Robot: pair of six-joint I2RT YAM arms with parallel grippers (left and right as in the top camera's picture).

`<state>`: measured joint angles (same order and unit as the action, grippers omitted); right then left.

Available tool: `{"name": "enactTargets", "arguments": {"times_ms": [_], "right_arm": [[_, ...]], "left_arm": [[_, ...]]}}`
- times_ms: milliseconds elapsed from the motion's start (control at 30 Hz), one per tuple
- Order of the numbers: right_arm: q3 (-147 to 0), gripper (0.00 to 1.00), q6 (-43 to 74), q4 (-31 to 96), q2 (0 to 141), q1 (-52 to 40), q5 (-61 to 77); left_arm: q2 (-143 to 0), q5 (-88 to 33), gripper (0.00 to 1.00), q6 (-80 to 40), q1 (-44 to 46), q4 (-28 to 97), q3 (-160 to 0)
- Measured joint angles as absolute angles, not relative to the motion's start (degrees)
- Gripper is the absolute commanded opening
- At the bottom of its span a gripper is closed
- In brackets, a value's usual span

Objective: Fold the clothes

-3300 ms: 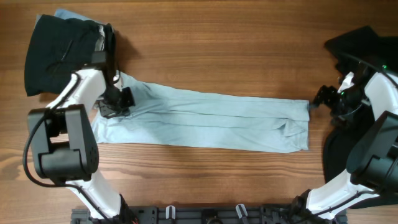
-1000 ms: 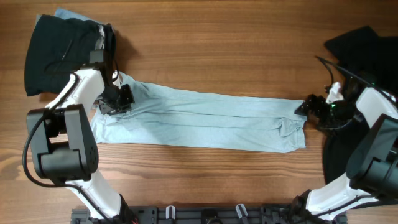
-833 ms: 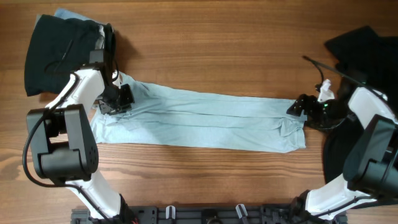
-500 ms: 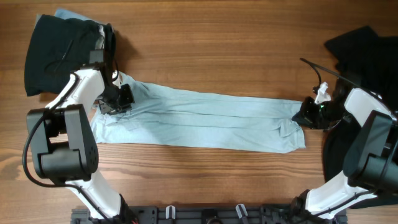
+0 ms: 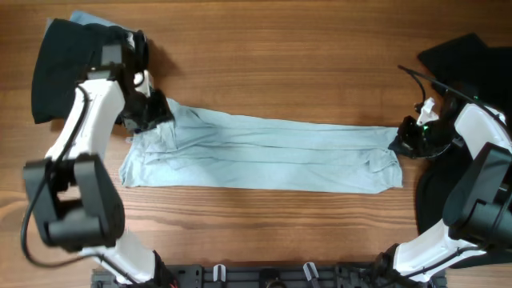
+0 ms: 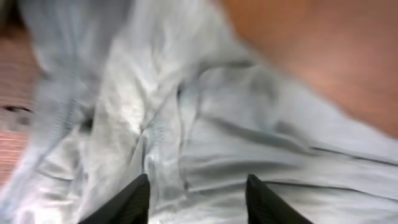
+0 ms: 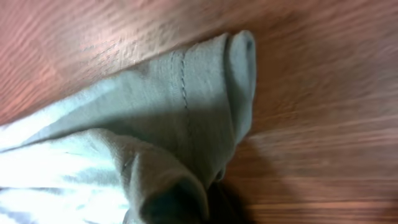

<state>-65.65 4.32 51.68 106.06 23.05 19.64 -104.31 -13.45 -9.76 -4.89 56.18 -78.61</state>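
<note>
I should next lift the bunched end of the T-shirt with my right gripper, then open it over the middle of the T-shirt.
The light-blue T-shirt [image 5: 256, 156] lies as a long folded strip across the middle of the wooden table. My left gripper [image 5: 150, 112] hovers over its wrinkled left end. In the left wrist view its two dark fingers [image 6: 132, 200] stand apart, so the gripper [image 6: 199, 202] is open, with creased cloth [image 6: 205, 124] below it. My right gripper [image 5: 405, 141] is at the strip's right end. In the right wrist view a bunched fold of the shirt [image 7: 168, 186] rises into the jaws and hides them; the hemmed corner [image 7: 217, 81] lies on the wood.
A black garment [image 5: 68, 60] is heaped at the back left, over a pale blue scrap [image 5: 84, 18]. More black cloth [image 5: 468, 60] lies at the right edge, behind and under my right arm. A rail [image 5: 264, 276] runs along the front edge.
My right gripper reached in, shut on the shirt's right end and drew it slightly rightward. My left gripper opened and moved a little toward the back; its arm swung up.
</note>
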Motion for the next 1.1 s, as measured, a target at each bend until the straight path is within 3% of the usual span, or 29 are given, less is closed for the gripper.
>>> {"name": "enactTargets", "arguments": {"times_ms": [200, 533, 800, 1000, 1100], "right_arm": [[-70.5, 0.04, 4.5, 53.6, 106.1, 24.9, 18.3], [-87.2, 0.04, 5.4, 68.7, 105.8, 21.6, 14.2], [-87.6, 0.05, 11.0, 71.7, 105.8, 4.4, 11.5], [-87.2, 0.04, 21.8, 65.1, 105.8, -13.6, 11.2], [-86.1, 0.04, 25.6, 61.6, 105.9, -17.1, 11.0]], "left_arm": [[-97.0, -14.5, 0.53, -9.8, -4.9, 56.8, -79.0], [-90.9, -14.9, 0.52, -9.8, -4.9, 58.3, -79.0], [-90.8, -14.9, 0.53, -9.8, -4.9, 58.3, -79.0], [-90.8, -14.9, 0.55, -9.8, -4.9, 58.6, -79.0], [-90.8, -14.9, 0.56, -9.8, -4.9, 59.2, -79.0]]}}
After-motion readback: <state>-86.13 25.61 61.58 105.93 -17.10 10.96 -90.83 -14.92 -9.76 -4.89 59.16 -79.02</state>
